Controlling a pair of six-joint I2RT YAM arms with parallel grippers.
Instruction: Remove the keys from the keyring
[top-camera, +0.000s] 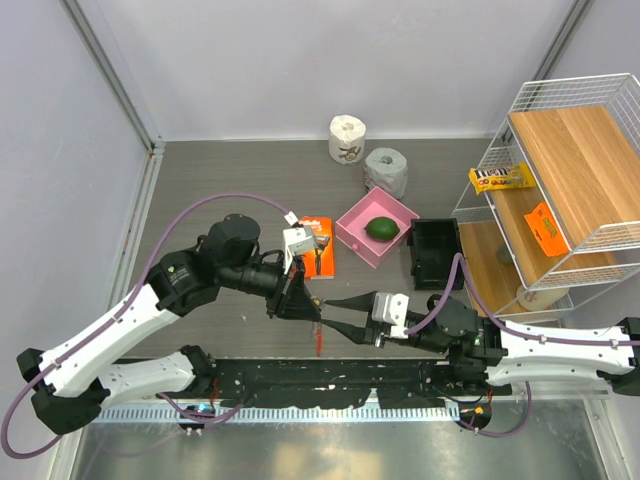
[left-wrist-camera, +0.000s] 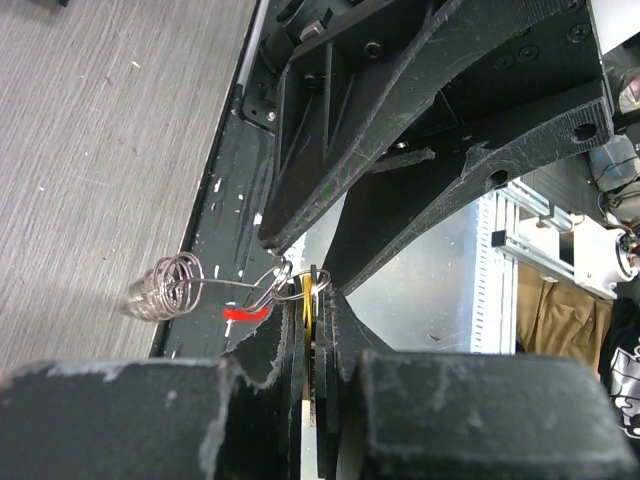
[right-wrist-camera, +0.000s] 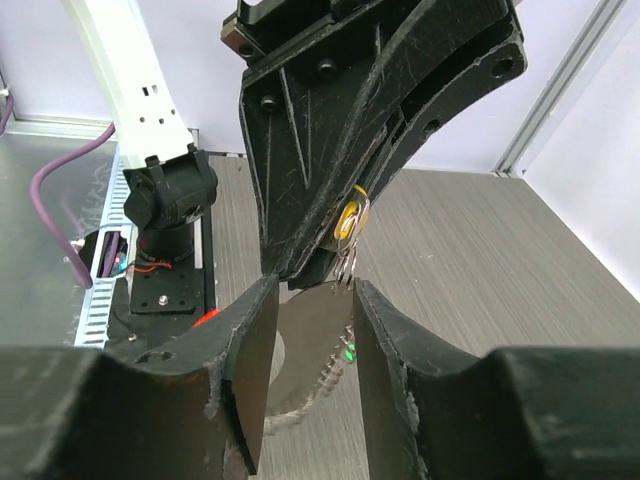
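Observation:
I should next move my left gripper outward and down to the tabletop beside the orange razor box, and release the yellow-tagged key there, away from the dangling red keyring.
My left gripper (top-camera: 305, 300) (left-wrist-camera: 310, 295) is shut on a yellow-tagged key (left-wrist-camera: 306, 300) (right-wrist-camera: 349, 221), held above the table's near edge. Small metal split rings (left-wrist-camera: 285, 280) (right-wrist-camera: 345, 265) hang from that key. The red keyring (top-camera: 319, 340) (left-wrist-camera: 245, 313) dangles below them, with a coiled silvery chain (left-wrist-camera: 170, 286) beside it. My right gripper (top-camera: 335, 315) (right-wrist-camera: 312, 295) is open, its fingertips on either side of the left gripper's tip and the rings. A green tag (right-wrist-camera: 350, 352) shows below, between the right fingers. Other keys are hidden.
An orange razor box (top-camera: 318, 245) lies behind the left gripper. A pink tray (top-camera: 352, 232) holds an avocado (top-camera: 381, 229), with a black box (top-camera: 435, 250) to its right. Two paper rolls (top-camera: 347, 138) stand at the back. A wire rack (top-camera: 560, 180) fills the right side.

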